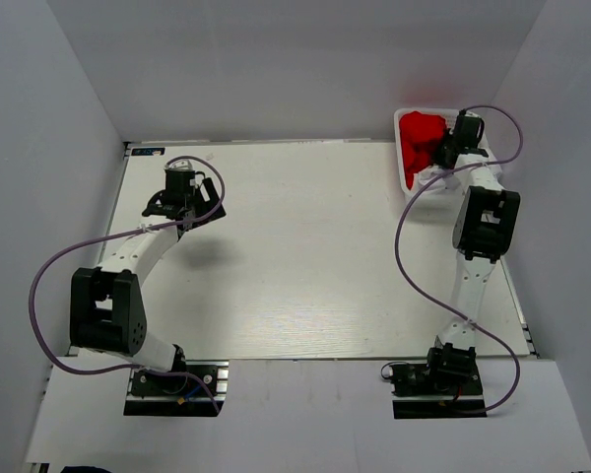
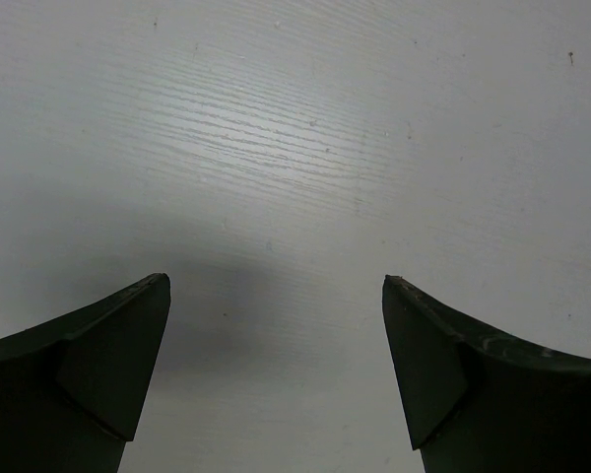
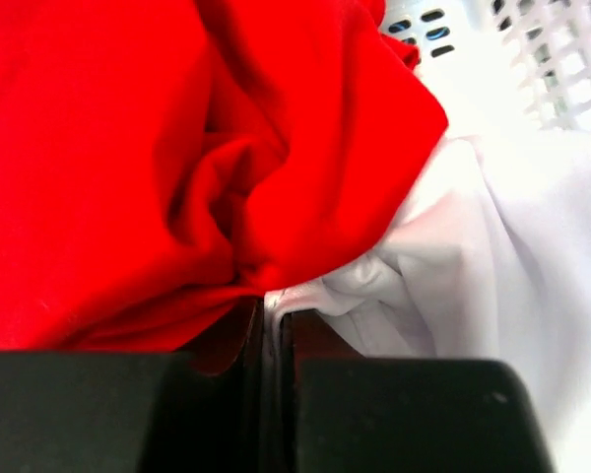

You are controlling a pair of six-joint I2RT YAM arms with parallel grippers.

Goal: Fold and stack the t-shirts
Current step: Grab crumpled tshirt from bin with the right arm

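The robot's right gripper will next lift the fold it holds above the white lattice basket (image 1: 414, 182) (image 3: 483, 89), then open up there and let it drop back inside, because the red t-shirt crowds the fingers beside it.
The red t-shirt (image 1: 419, 138) lies bunched in the white lattice basket (image 1: 414, 182) at the back right. In the right wrist view it (image 3: 128, 148) fills the left, with the white t-shirt (image 3: 492, 256) crumpled beside it on the right. My right gripper (image 1: 451, 146) is down in the basket; its jaws (image 3: 274, 315) are shut on both the white t-shirt and the red one. My left gripper (image 1: 181, 189) hangs open and empty over bare table at the back left; its fingers (image 2: 108, 355) stand wide apart.
The basket's lattice wall (image 3: 532, 49) shows at the top right of the right wrist view. The white table (image 1: 305, 256) lies between the arms, and grey walls close it in at the back and sides.
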